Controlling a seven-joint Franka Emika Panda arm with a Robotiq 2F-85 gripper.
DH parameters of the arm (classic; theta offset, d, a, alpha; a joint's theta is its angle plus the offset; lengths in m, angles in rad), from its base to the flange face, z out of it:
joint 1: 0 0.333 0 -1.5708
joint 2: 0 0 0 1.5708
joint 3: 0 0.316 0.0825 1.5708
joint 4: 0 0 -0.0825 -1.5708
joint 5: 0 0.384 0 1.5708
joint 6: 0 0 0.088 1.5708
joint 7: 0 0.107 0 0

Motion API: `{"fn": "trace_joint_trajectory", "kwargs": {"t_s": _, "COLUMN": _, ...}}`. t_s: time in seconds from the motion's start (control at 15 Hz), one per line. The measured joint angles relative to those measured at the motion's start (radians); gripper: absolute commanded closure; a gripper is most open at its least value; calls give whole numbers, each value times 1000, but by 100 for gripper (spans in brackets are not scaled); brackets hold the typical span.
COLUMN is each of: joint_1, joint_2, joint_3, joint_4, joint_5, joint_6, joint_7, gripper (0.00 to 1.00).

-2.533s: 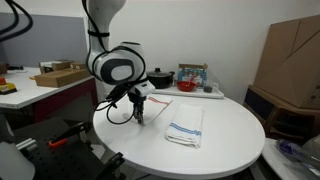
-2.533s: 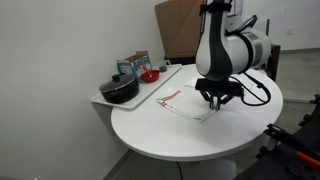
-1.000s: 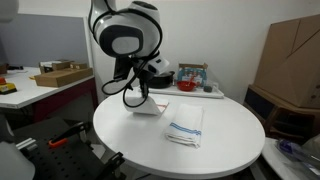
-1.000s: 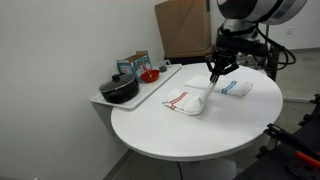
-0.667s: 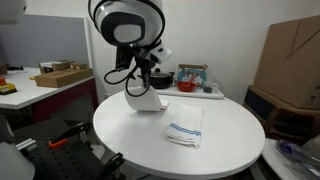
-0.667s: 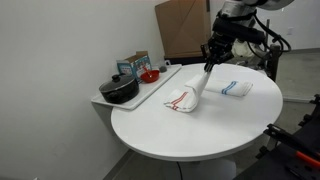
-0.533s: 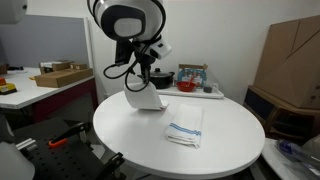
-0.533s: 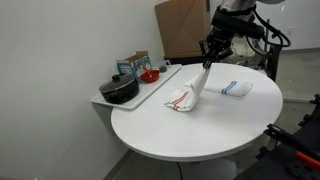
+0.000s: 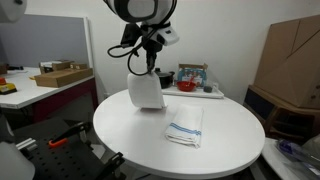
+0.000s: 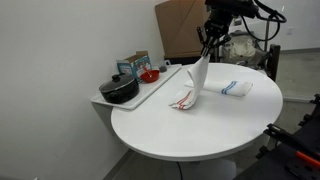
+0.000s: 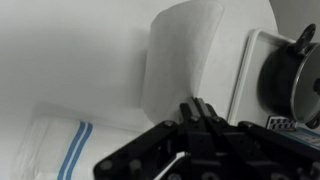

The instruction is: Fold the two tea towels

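Observation:
My gripper should next go down toward the tray, fold the raised corner over the resting striped end and let go, because the tabletop by the tray is below it.
My gripper is shut on a corner of the red-striped tea towel, well above the round white table. The cloth hangs down from the jaws. Its lower end with the red stripes still touches the table. In the wrist view the gripper pinches the white cloth between closed fingers. The blue-striped tea towel lies flat and folded on the table beside it.
A white tray at the table's edge carries a black pot, a red bowl and a small box. A large cardboard box stands behind.
The gripper has risen and carried the red-striped towel's corner higher, so more of the cloth now hangs free. The blue-striped towel has not moved.

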Motion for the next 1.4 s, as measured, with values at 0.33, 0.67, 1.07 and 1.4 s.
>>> {"fn": "trace_joint_trajectory", "kwargs": {"t_s": 0.33, "joint_1": 59, "joint_2": -82, "joint_3": -101, "joint_4": 151, "joint_5": 11, "joint_6": -153, "joint_7": 101, "gripper": 100}}
{"fn": "trace_joint_trajectory", "kwargs": {"t_s": 0.67, "joint_1": 221, "joint_2": -170, "joint_3": -276, "joint_4": 235, "joint_5": 10, "joint_6": -239, "joint_7": 184, "gripper": 100}}
{"fn": "trace_joint_trajectory", "kwargs": {"t_s": 1.07, "joint_1": 546, "joint_2": -223, "joint_3": -602, "joint_4": 242, "joint_5": -86, "joint_6": -240, "joint_7": 297, "gripper": 100}}
{"fn": "trace_joint_trajectory", "kwargs": {"t_s": 1.4, "joint_1": 762, "joint_2": -106, "joint_3": -849, "joint_4": 301, "joint_5": -482, "joint_6": -240, "joint_7": 549, "gripper": 100}}
